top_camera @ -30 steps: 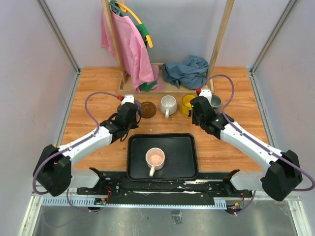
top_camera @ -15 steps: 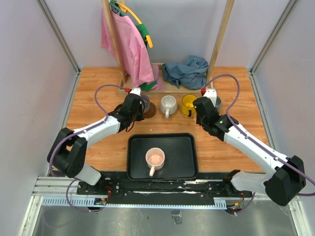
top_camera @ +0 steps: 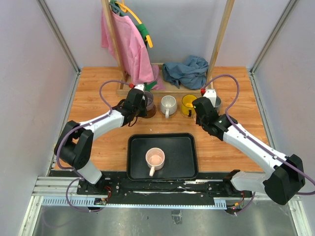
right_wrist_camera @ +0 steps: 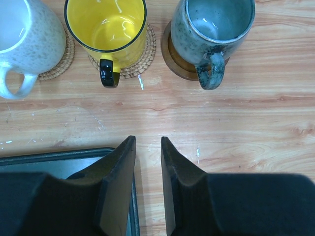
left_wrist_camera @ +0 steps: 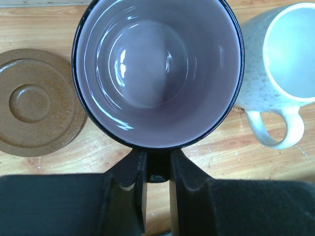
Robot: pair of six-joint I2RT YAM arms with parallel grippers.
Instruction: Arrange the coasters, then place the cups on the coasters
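My left gripper will set the purple-grey cup [top_camera: 147, 100] down on the dark coaster below it in the top view. Then it will open and let go of the cup's handle.
My left gripper [left_wrist_camera: 157, 158] is shut on the handle of the purple-grey cup [left_wrist_camera: 157, 64], which it holds beside a bare dark brown coaster [left_wrist_camera: 37, 103] lying to its left. In the top view this cup [top_camera: 147, 100] is left of the white cup [top_camera: 168, 103]; a dark coaster [top_camera: 148, 112] shows just in front of it. The white cup [right_wrist_camera: 22, 34] and yellow cup [right_wrist_camera: 106, 24] stand on woven coasters [right_wrist_camera: 143, 55]. The grey-blue cup [right_wrist_camera: 211, 24] stands on a dark coaster [right_wrist_camera: 172, 63]. My right gripper [right_wrist_camera: 147, 143] is nearly shut and empty, short of these. The pink cup [top_camera: 155, 158] stands in the tray.
The black tray [top_camera: 184, 164] lies at the near middle, its corner [right_wrist_camera: 59, 158] under my right fingers. A wooden rack base [top_camera: 147, 89] with a pink cloth [top_camera: 129, 46] and a blue-grey cloth [top_camera: 186, 70] stands right behind the row of cups.
My left gripper has carried the purple-grey cup back and to the right, toward the white cup. The right gripper shifted slightly to the right and then held still.
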